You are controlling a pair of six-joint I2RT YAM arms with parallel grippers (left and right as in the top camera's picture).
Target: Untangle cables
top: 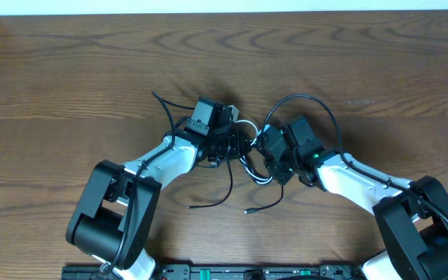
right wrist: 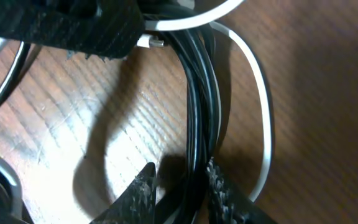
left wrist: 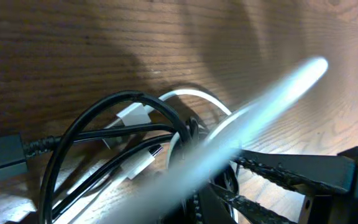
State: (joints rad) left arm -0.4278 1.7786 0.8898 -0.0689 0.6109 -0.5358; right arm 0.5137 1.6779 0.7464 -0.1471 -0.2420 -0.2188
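Note:
My left gripper lifts the cable bundle point(top: 256, 131) next and then opens to release it. The bundle is still held between its closed fingers, so they need to open before the gripper can move away without it.
The black cable point(top: 230, 177) and the white cable point(top: 245, 123) lie knotted together mid-table between my two grippers. My left gripper point(top: 230, 145) is shut; in its wrist view the white cable point(left wrist: 197, 96) loops behind a blurred white length that crosses right over the jaws point(left wrist: 194, 208). Loops of black cable point(left wrist: 98, 112) spread to the left there. My right gripper point(top: 266, 152) faces it from the right. Seen from its wrist, the right gripper point(right wrist: 185, 193) stands slightly open, with strands of black cable point(right wrist: 194, 112) between its fingers and the white cable point(right wrist: 263, 106) curving past outside.
Two loose black plug ends point(top: 193, 207) point(top: 247, 211) rest near the front edge. Thicker black arm cords arch over each wrist point(top: 309, 99) point(top: 164, 109). The brown wooden table point(top: 68, 70) stretches to the back and sides, and the arm bases stand at the front corners.

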